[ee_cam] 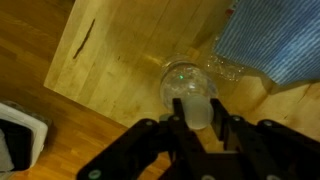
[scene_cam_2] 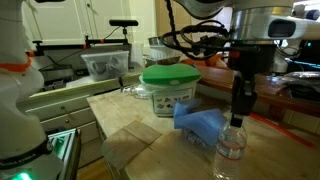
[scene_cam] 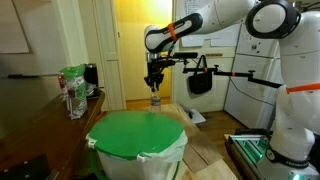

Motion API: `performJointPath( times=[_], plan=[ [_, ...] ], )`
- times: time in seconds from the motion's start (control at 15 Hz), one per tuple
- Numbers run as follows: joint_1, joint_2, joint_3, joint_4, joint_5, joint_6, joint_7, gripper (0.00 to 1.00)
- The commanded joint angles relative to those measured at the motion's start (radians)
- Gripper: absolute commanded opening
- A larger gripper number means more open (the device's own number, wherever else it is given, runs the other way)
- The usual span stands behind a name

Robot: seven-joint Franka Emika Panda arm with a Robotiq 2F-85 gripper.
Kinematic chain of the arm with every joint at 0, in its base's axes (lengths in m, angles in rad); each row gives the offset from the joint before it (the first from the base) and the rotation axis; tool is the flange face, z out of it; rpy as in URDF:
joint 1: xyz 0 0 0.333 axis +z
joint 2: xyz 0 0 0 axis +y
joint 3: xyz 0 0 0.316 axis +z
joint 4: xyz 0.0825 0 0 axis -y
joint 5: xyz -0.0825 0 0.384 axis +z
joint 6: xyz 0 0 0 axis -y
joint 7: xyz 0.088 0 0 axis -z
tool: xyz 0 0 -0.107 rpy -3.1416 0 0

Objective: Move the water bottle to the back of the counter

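Note:
The clear wood beside the red stick near the dark brown counter is outward of the robot's gripper, so the gripper will next lift the bottle outward, lower it there and let go.
The water bottle is small and clear with a white cap. It stands upright on a light wooden surface, next to a blue cloth. It also shows behind the green lid in an exterior view. My gripper comes down from above, with its fingers closed on either side of the bottle's cap. In the wrist view the cap sits between the fingertips, and the bottle body shows below it. The dark brown counter runs along the left side in an exterior view.
A round white bin with a green top stands in front. A blue cloth lies beside the bottle. A green-and-white bag stands on the counter. Clear plastic boxes sit further back.

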Motion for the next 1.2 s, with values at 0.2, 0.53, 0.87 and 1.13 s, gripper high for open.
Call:
performJointPath(
  times=[0.2, 0.53, 0.87, 1.13],
  plan=[
    [-0.013, 0.029, 0.011, 0.155, -0.011, -0.024, -0.152, 0.08],
    [-0.038, 0.076, 0.060, 0.313, 0.065, -0.012, -0.390, 0.08],
    [-0.048, 0.114, 0.131, 0.415, 0.144, -0.035, -0.594, 0.08],
    [-0.028, 0.101, 0.130, 0.379, 0.131, -0.018, -0.577, 0.31]
  ],
)
